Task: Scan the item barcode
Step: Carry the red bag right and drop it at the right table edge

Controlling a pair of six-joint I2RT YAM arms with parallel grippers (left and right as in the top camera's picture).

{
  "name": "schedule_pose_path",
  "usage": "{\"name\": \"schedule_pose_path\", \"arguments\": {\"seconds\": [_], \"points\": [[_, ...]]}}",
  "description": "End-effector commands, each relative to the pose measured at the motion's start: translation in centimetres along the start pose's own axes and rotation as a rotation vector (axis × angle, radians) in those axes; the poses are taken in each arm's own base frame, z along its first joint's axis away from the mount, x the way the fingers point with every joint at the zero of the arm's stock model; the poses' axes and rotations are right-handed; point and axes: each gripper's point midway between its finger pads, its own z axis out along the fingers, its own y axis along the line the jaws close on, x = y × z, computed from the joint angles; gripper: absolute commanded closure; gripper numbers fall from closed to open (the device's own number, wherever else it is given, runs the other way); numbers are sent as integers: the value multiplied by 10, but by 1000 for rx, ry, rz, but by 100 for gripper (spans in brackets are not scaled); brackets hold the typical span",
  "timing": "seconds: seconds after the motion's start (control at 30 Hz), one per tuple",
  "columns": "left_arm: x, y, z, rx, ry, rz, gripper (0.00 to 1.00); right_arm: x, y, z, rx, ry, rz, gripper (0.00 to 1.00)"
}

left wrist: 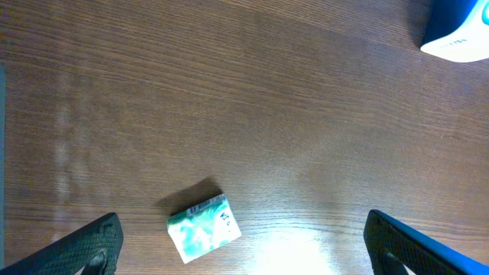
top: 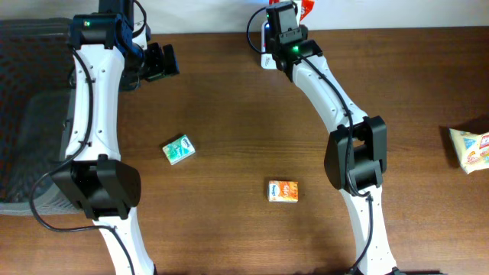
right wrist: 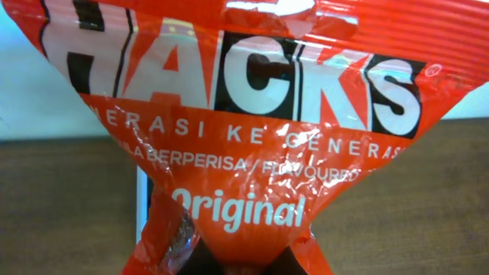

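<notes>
The candy bag (top: 307, 8) is at the device, so my right gripper will next carry it to the right in the overhead view, back toward the yellow-white snack packet.
My right gripper (top: 294, 11) is at the table's far edge, shut on a red "Hacks Original" candy bag (top: 307, 8). In the right wrist view the bag (right wrist: 244, 130) fills the frame, pinched at its narrow lower end where the right gripper (right wrist: 246, 266) closes on it. Behind it is a white and blue device (right wrist: 140, 200), partly hidden; it also shows under the right arm (top: 264, 55) and in the left wrist view's corner (left wrist: 458, 30). My left gripper (top: 160, 61) hangs open and empty above the table, its fingers (left wrist: 85, 248) wide apart over a green box (left wrist: 203, 228).
The green box (top: 179, 150) lies left of centre and an orange box (top: 283, 191) nearer the front. A yellow-white snack packet (top: 471, 149) sits at the right edge. A dark grey basket (top: 27, 114) stands on the left.
</notes>
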Motion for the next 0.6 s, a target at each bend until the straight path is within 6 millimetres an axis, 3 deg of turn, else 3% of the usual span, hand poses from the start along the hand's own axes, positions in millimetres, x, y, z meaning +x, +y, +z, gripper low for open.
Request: {"name": "schedule_pose_path", "arguments": {"seconds": [0.0,0.17,0.27,0.37,0.57], "points": [[0,-2,-1,11,0,17,1,-41,-18,-31,75,-88,22,96],[0,-2,-1,11,-1,17,1,-89,-62,-86,228,-189,73,96],[0,-3,-1,11,-1,18,1,-102,-108,-113,304,-175,103,96],[0,-3,-1,11,-1,18,1,-83,-169,-122,394,-79,244,96],[0,-3,-1,11,0,18,1,-1,-282,-123,471,261,473,96]]}}
